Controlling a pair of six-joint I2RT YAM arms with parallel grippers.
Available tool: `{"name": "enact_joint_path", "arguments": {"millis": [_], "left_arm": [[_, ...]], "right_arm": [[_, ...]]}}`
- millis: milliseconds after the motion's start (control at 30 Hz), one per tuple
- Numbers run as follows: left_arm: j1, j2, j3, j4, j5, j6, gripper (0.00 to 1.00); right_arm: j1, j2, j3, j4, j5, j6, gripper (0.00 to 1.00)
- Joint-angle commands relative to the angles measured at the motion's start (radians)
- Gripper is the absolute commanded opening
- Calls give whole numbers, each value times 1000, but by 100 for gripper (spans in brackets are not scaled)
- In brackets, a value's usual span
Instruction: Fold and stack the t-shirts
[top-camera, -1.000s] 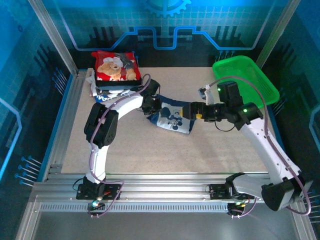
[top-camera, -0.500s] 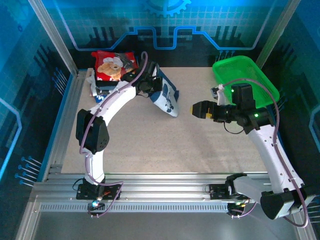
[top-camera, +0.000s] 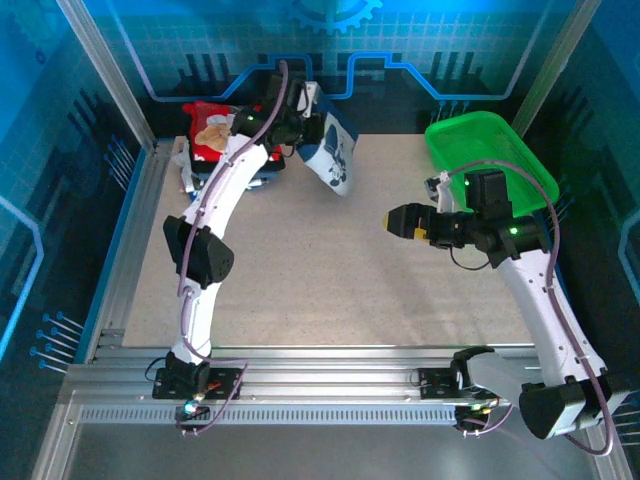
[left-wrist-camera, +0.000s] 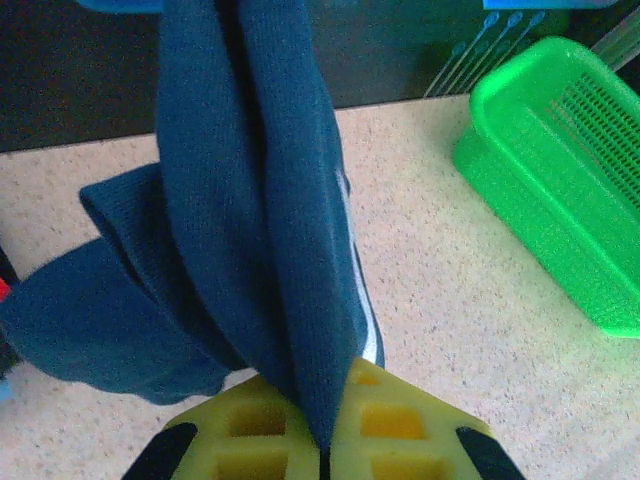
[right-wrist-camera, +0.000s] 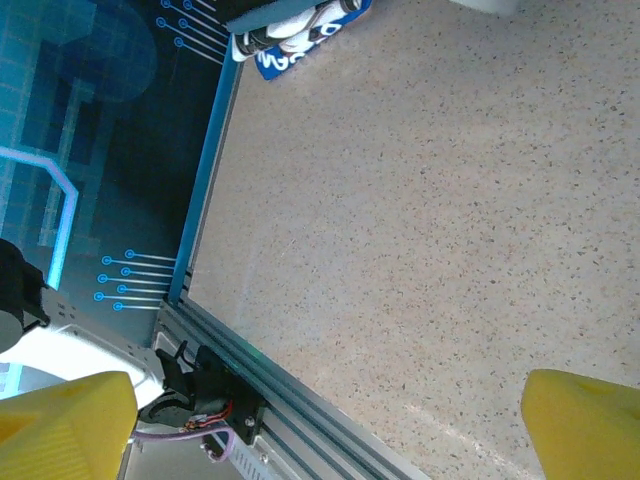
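Note:
My left gripper should move the navy t-shirt (top-camera: 330, 155) sideways over the red top shirt and let it go there, because the stack is beside my left gripper, away from the green basket.
My left gripper (top-camera: 303, 127) is shut on the folded navy t-shirt (top-camera: 330, 155), which hangs in the air near the table's back edge with its white cartoon print facing out. In the left wrist view the navy cloth (left-wrist-camera: 250, 200) is pinched between the yellow fingers (left-wrist-camera: 400, 430) and droops over the table. Just left of it is the stack of t-shirts, with the red teddy-bear shirt (top-camera: 210, 125) on top, partly hidden by the arm. My right gripper (top-camera: 392, 220) stands open over the table's right half with nothing in it; its yellow fingertips (right-wrist-camera: 60, 420) are wide apart.
The green mesh basket (top-camera: 490, 155) stands at the back right corner, also seen in the left wrist view as a green basket (left-wrist-camera: 560, 170). A blue-and-white shirt edge (right-wrist-camera: 300, 35) of the stack shows far off in the right wrist view. Aluminium rails (top-camera: 300, 385) line the near edge.
My left gripper has carried the navy t-shirt up off the table's middle and back toward the stack. My right gripper has let go and drawn back to the right.

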Motion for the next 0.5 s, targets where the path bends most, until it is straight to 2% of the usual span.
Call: {"name": "enact_joint_path", "arguments": {"millis": [0, 200, 467], "left_arm": [[47, 22, 94, -38, 49, 44, 0], [119, 50, 190, -28, 84, 65, 0], [238, 64, 218, 22, 166, 57, 0]], "right_arm": [[-21, -19, 1, -39, -6, -22, 100], [-27, 4, 4, -38, -8, -15, 100], [-28, 45, 6, 6, -22, 26, 100]]}}
